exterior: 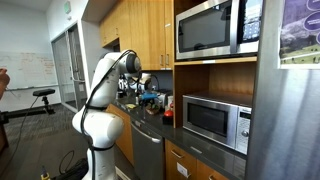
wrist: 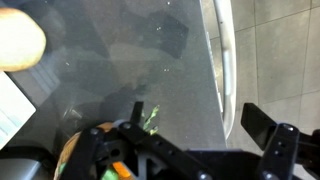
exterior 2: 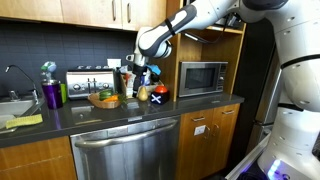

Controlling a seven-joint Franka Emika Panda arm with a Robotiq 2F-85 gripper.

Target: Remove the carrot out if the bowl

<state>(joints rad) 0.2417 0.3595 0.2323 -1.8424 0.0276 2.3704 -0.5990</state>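
Note:
Next, my gripper moves outward, then down onto the leafy top of the carrot, which sticks out past the bowl's rim.
A bowl stands on the dark counter in front of the toaster, with orange and green contents in it. In the wrist view the carrot's green leaves and a bit of its orange body show at the lower left, beside the bowl's rim. My gripper is open, its fingers wide apart over bare counter, with nothing between them. In an exterior view the gripper hangs above the counter, to the right of the bowl. It also shows in an exterior view by the counter.
A toaster, a purple cup, a sink and a small microwave line the counter. Small orange and green items sit under the gripper. The counter's front edge runs on the right.

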